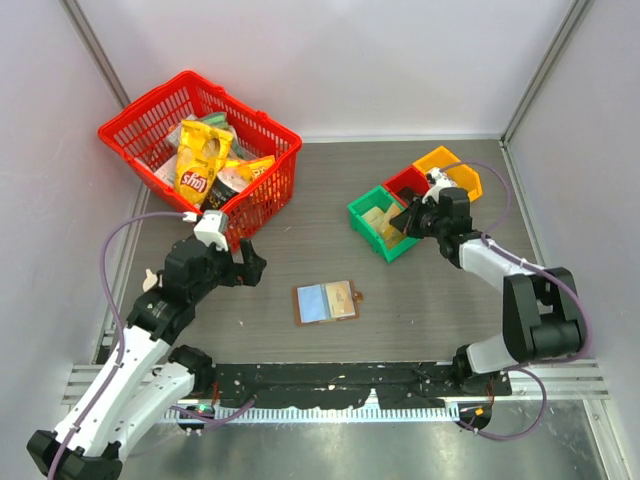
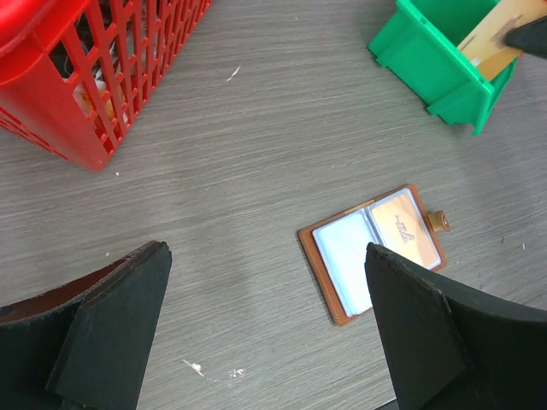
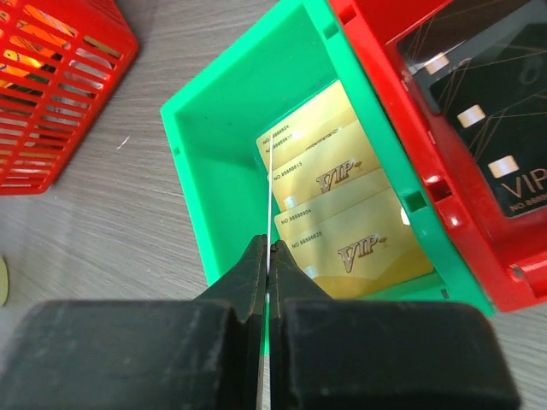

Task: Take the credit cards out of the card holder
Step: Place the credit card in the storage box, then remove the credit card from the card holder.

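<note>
My right gripper is holding the thin card and will move down a little over the gold cards inside the green bin, then open to release it, because similar cards are already there.
The brown card holder [image 1: 327, 302] [image 2: 373, 250] lies open on the table, a pale blue face on its left panel. A tan credit card [image 1: 342, 299] [image 2: 405, 226] shows in its right panel. My left gripper [image 1: 247, 267] [image 2: 265, 252] hovers open to the left of the holder with nothing between its fingers. My right gripper [image 1: 405, 222] [image 3: 269, 248] is shut on a thin card [image 3: 270, 188] seen edge-on over the green bin [image 1: 362, 211] [image 3: 214, 154]. Several gold credit cards [image 3: 350, 213] lie inside that bin.
A red bin [image 1: 407, 182] holding black cards [image 3: 487, 111] and an orange bin [image 1: 445, 160] stand beside the green one. A red basket [image 1: 135, 115] with yellow snack bags [image 1: 203, 160] sits at the back left, close to my left arm.
</note>
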